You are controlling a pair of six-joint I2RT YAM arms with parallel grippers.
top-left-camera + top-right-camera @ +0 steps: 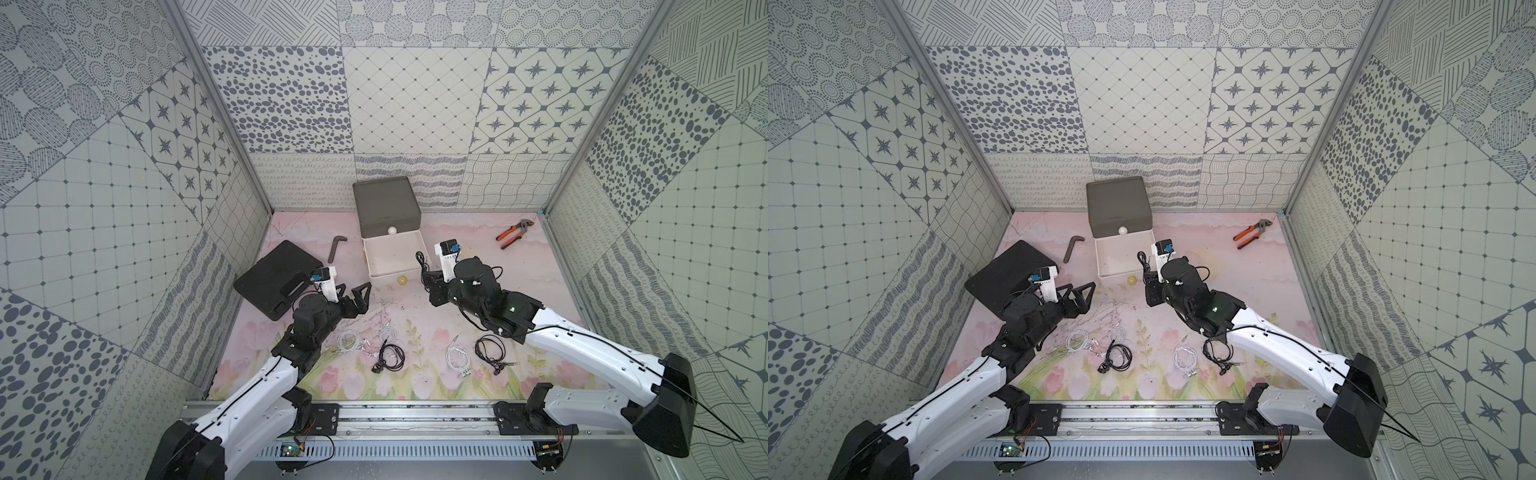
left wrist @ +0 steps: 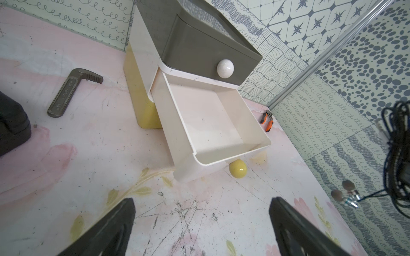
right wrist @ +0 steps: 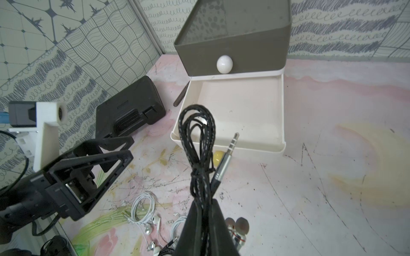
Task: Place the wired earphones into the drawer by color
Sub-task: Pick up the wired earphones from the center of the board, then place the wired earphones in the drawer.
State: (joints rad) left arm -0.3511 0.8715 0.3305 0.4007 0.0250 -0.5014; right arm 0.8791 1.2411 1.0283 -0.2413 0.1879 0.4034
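The drawer's white level is empty, so my right gripper will next cross it to its near corner by the black case and lower to release the coil.
The drawer point(image 1: 388, 205) stands at the back centre, its grey top tier shut. Its white middle tier point(image 1: 392, 259) is pulled out and holds nothing, as the left wrist view shows point(image 2: 213, 115). My right gripper point(image 1: 429, 279) is shut on a coil of black wired earphones point(image 3: 197, 137) just off the white tier's front right corner. The plug and earbuds hang loose. My left gripper point(image 1: 356, 286) stands open over bare mat, left of the drawer front point(image 2: 203, 201). On the near mat lie white coils point(image 1: 349, 338) point(image 1: 457, 359) and black coils point(image 1: 392, 357) point(image 1: 490, 351).
A flat black case point(image 1: 274, 278) lies left, beside my left arm. A grey metal wrench jaw point(image 1: 334, 247) lies left of the drawer, and orange-handled pliers point(image 1: 513, 233) at the back right. The white tier's yellow knob point(image 1: 402, 281) pokes out from its front.
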